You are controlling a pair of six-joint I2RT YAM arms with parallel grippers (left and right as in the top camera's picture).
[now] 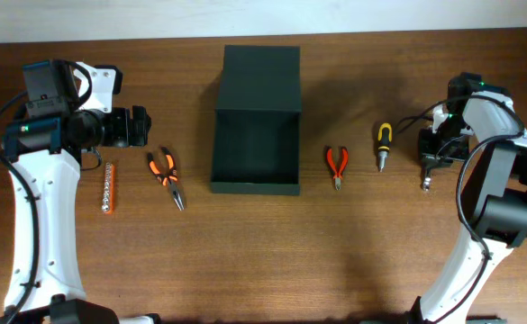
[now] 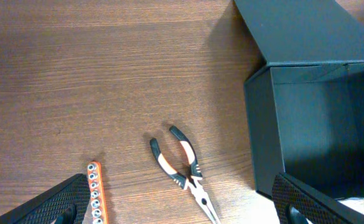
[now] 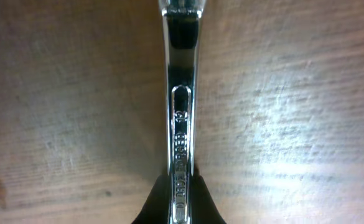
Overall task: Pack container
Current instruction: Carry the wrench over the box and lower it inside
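Observation:
The container is open, so my right gripper next lifts, moves left in the overhead view and lowers the wrench into the container's far half [image 1: 258, 131] for release.
The container [image 1: 256, 187] is a dark green-black box standing open at the table's middle, with its flap lid [image 1: 261, 76] laid back; its wall also shows in the left wrist view [image 2: 266, 124]. My left gripper [image 1: 135, 126] is open and empty, hovering above the orange-black long-nose pliers [image 1: 166, 173]. In the left wrist view the pliers [image 2: 182, 171] lie between my spread fingers [image 2: 185, 211]. My right gripper [image 1: 431, 155] is shut on a chrome wrench [image 3: 180, 112] at the far right; the wrench's end [image 1: 425, 184] sticks out toward the front, close over the table.
An orange socket rail [image 1: 108, 187] lies left of the long-nose pliers and shows in the left wrist view [image 2: 95, 193]. Small red pliers [image 1: 337, 166] and a yellow-black screwdriver [image 1: 384, 144] lie right of the container.

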